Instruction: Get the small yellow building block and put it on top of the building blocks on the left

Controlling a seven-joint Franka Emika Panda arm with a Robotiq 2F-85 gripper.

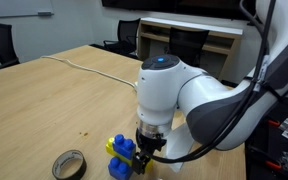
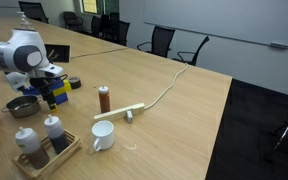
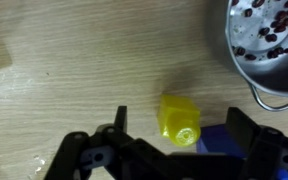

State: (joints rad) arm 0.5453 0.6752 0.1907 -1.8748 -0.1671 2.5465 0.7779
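Note:
The small yellow block (image 3: 178, 118) stands between my open fingers with a gap on each side. My gripper needs to stay there and close on the block's sides.
In the wrist view a small yellow block (image 3: 178, 118) stands between the two fingers of my gripper (image 3: 181, 132). There is a gap on each side, so the gripper is open and not touching it. A blue block (image 3: 220, 142) shows just beside and below the yellow one; I cannot tell whether the yellow block rests on it. In both exterior views my gripper (image 1: 147, 150) (image 2: 48, 93) points down over the blue blocks (image 1: 120, 166) (image 2: 60, 92) on the wooden table. A yellow piece (image 1: 111, 147) shows at their side.
A metal bowl of dark beans (image 3: 270, 45) (image 2: 22, 106) stands close by. A tape roll (image 1: 69, 163) (image 2: 74, 84), a brown bottle (image 2: 104, 98), a white mug (image 2: 102, 135), a tray of bottles (image 2: 44, 148), a white bar (image 2: 119, 113) and a cable (image 1: 84, 66) are on the table.

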